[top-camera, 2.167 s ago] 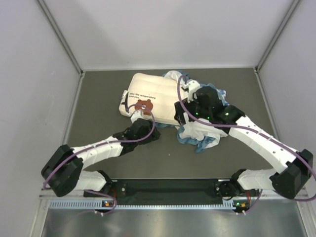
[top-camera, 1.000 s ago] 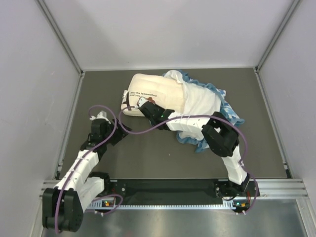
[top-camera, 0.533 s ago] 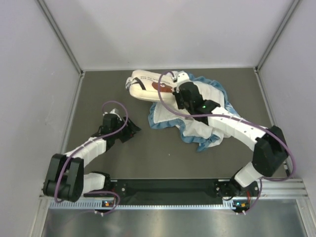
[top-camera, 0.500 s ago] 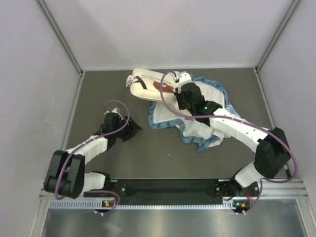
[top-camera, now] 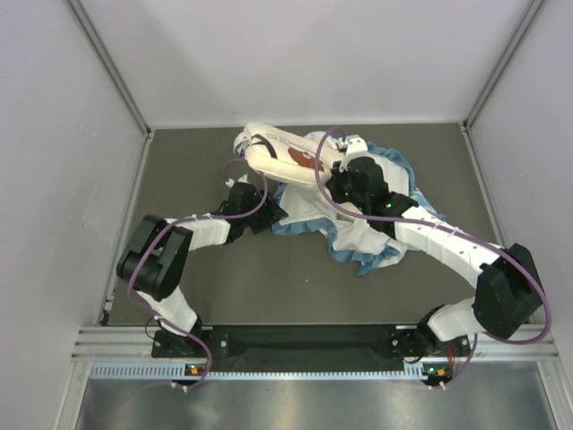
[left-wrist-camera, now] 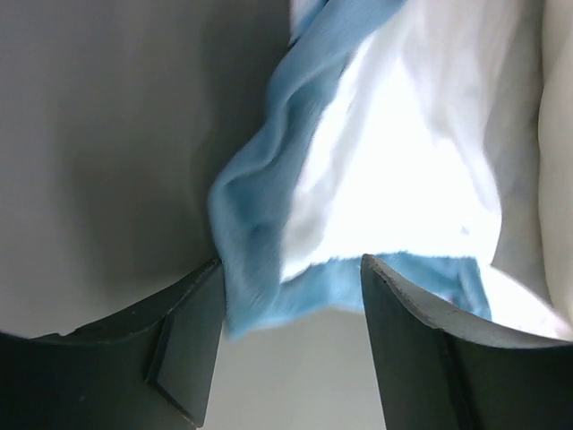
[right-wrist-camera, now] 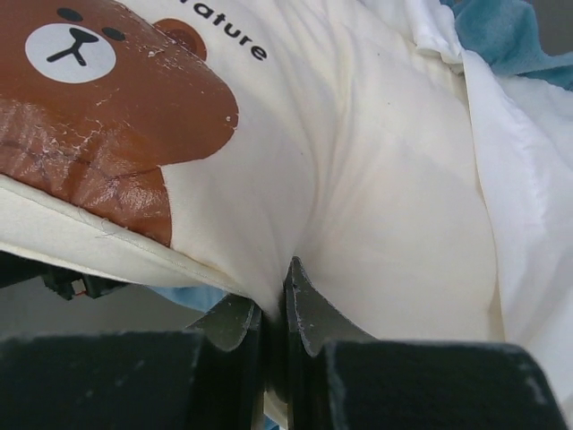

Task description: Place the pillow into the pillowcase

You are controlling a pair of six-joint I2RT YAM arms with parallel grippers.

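Observation:
The pillow (top-camera: 269,152) covers the case only partly. My right gripper should next draw the pinch back toward the pillowcase's near blue edge (top-camera: 324,230) and let go there.
The cream pillow (top-camera: 269,152) is held up over the back of the mat, its brown bear logo (right-wrist-camera: 98,116) facing up. Part of it is over the pillowcase (top-camera: 363,235), which is spread blue-edged and white side up to its right. My right gripper (top-camera: 333,175) is shut on a pinch of the pillow (right-wrist-camera: 385,206) fabric just beside the logo. My left gripper (top-camera: 271,212) is open at the pillowcase's left edge. In the left wrist view the blue ruffled edge (left-wrist-camera: 260,224) lies between the left gripper's (left-wrist-camera: 291,269) fingertips, touching the left finger (left-wrist-camera: 183,340).
The dark grey mat (top-camera: 197,179) is walled on the left, back and right. The pillowcase bunches towards the right wall (top-camera: 515,161). Both arms' cables loop over the pillow area. Bare mat lies in front of the fabric and to the left.
My left arm has swung right and toward the back, from bare mat to the pillowcase's left edge, its jaws narrowing slightly. The right gripper has closed on the pillow and lifted it.

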